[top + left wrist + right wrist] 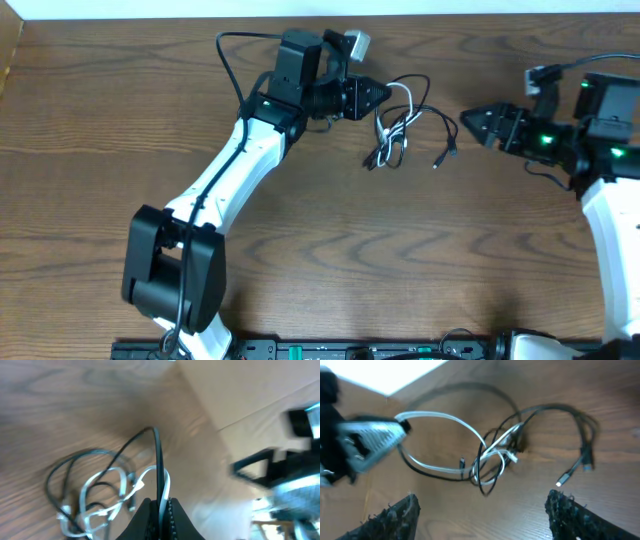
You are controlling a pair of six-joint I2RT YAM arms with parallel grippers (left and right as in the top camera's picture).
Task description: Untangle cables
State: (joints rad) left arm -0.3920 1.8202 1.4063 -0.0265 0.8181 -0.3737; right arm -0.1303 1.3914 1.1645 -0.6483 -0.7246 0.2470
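I will move my right gripper down and toward the tangle, onto the black cable alone (442, 114) (554, 407), because the black cable loops out of the tangle clear of the white cable.
A black cable (432, 120) and a white cable (398, 112) lie tangled on the wooden table (330, 250), right of centre. My left gripper (385, 95) is shut on both cables at the left end of the tangle. In the left wrist view the black cable (157, 455) and the white cable (102, 482) both run into the shut left gripper (161, 506). My right gripper (466, 121) sits just right of the tangle. It stands open (482, 497) with nothing between its fingers. The white cable (445, 419), the black cable (560, 409) and a loose plug (562, 480) lie ahead of it.
The left arm (230, 170) slants across the table from the lower left. The right arm (600, 140) sits at the right edge. The table's back edge (150, 22) meets a white wall behind the grippers.
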